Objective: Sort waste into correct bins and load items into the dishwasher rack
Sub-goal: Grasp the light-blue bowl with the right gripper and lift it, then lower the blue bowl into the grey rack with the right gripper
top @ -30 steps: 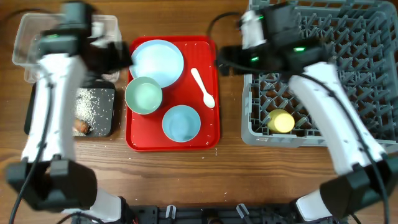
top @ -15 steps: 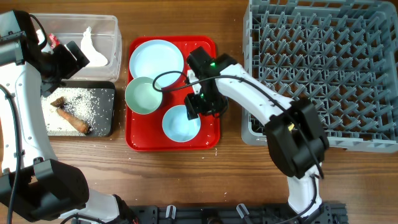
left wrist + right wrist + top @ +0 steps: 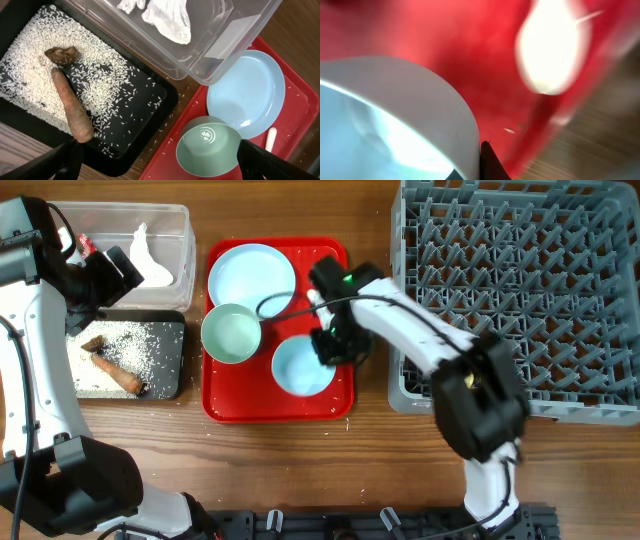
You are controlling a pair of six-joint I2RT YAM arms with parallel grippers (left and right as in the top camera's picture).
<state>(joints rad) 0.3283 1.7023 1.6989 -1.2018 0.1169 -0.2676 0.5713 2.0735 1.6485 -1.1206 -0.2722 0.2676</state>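
My right gripper should next rise outward from the red tray, then tilt the light blue bowl and lower it onto the empty pegs in the dishwasher rack's far tray-side corner [image 3: 438, 230].
My right gripper [image 3: 335, 346] is shut on the right rim of a light blue bowl [image 3: 300, 368] on the red tray [image 3: 225, 408]. In the right wrist view the bowl's wall [image 3: 420, 100] stands between the jaws of the gripper [image 3: 479, 150], and a blurred white spoon [image 3: 552, 50] lies beyond. A greenish bowl [image 3: 231, 333] and a blue plate [image 3: 252, 275] share the tray. My left gripper [image 3: 110, 270] hangs open and holds nothing, over the gap between the clear tub [image 3: 178, 225] and the black tray [image 3: 180, 355]. The grey dishwasher rack [image 3: 520, 290] is at the right.
The clear tub holds a white tissue [image 3: 167, 17] and a red-and-white wrapper [image 3: 85, 245]. Rice grains [image 3: 105, 75], a carrot and a brown scrap [image 3: 72, 107] lie in the black tray. A few grains are scattered on the red tray and the wooden table [image 3: 300, 470].
My right gripper has shut on the blue bowl's rim, and the bowl has shifted slightly right and back. The left arm has held still over the last half second.
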